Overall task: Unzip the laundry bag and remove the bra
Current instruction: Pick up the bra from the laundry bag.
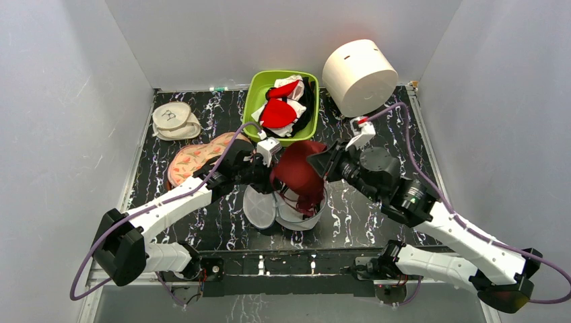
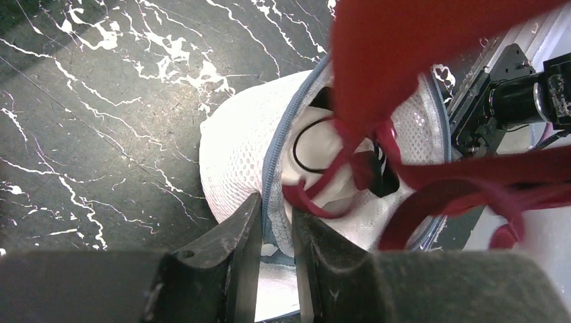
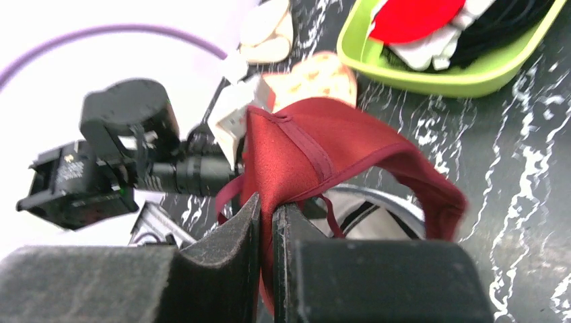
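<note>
The green tub stands outward of the right gripper, so the gripper should next rise outward, then lower the bra [image 1: 299, 169] onto the clothes in the tub and release it.
The white mesh laundry bag [image 1: 296, 214] stands open at the table's near middle, its round lid [image 1: 258, 207] hanging to the left. My left gripper [image 1: 266, 176] is shut on the bag's grey-blue zip rim [image 2: 277, 155] at its left side. My right gripper [image 1: 322, 163] is shut on the maroon bra [image 1: 299, 169] and holds it above the bag; its thin straps [image 2: 323, 182] still trail down into the opening. In the right wrist view the bra [image 3: 316, 151] is pinched between the fingers [image 3: 239, 229].
A green tub [image 1: 254, 101] with red, white and black garments stands at the back. A big solid white cylinder [image 1: 358, 76] lies at the back right. A flat peach floral pouch [image 1: 195, 160] and a small cream pouch [image 1: 174, 121] lie at the left.
</note>
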Controlling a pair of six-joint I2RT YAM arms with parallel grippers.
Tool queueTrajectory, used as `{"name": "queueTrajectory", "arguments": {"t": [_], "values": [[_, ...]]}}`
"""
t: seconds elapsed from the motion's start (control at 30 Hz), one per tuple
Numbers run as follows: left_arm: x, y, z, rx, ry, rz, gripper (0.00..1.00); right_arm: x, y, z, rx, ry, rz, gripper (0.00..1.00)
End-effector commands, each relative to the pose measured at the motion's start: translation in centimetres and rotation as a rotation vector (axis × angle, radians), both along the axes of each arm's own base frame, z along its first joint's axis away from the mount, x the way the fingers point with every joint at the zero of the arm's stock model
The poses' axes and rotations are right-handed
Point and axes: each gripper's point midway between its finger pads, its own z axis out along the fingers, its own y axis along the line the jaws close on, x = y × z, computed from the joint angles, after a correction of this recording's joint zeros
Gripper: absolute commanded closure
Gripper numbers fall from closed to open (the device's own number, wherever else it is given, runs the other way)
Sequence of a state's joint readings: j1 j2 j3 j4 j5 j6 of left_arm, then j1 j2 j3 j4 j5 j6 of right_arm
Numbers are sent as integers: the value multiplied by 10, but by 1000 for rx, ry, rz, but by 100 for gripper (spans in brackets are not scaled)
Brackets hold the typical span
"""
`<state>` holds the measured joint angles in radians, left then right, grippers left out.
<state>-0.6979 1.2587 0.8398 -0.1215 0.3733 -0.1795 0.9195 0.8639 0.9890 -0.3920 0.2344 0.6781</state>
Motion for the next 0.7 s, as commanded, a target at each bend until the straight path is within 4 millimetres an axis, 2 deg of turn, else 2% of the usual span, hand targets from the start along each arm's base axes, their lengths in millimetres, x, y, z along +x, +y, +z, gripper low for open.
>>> {"name": "queueTrajectory", "arguments": {"t": [0.0,0.2,0.33,0.47,0.67], "values": [[1,-1,23,-32,-55,-4,78,10,-27,62,20,-139,-107,99],[3,2,28,-32,-78,9,73,12,-53,106,23,-226,-196,97],[4,3,33,-41,-96,18,63,14,-65,136,55,-289,-241,97],[5,5,36,-40,-109,31,53,18,-72,171,94,-366,-289,98],[11,15,40,-22,-146,83,41,37,-74,203,68,-435,-378,100]]}}
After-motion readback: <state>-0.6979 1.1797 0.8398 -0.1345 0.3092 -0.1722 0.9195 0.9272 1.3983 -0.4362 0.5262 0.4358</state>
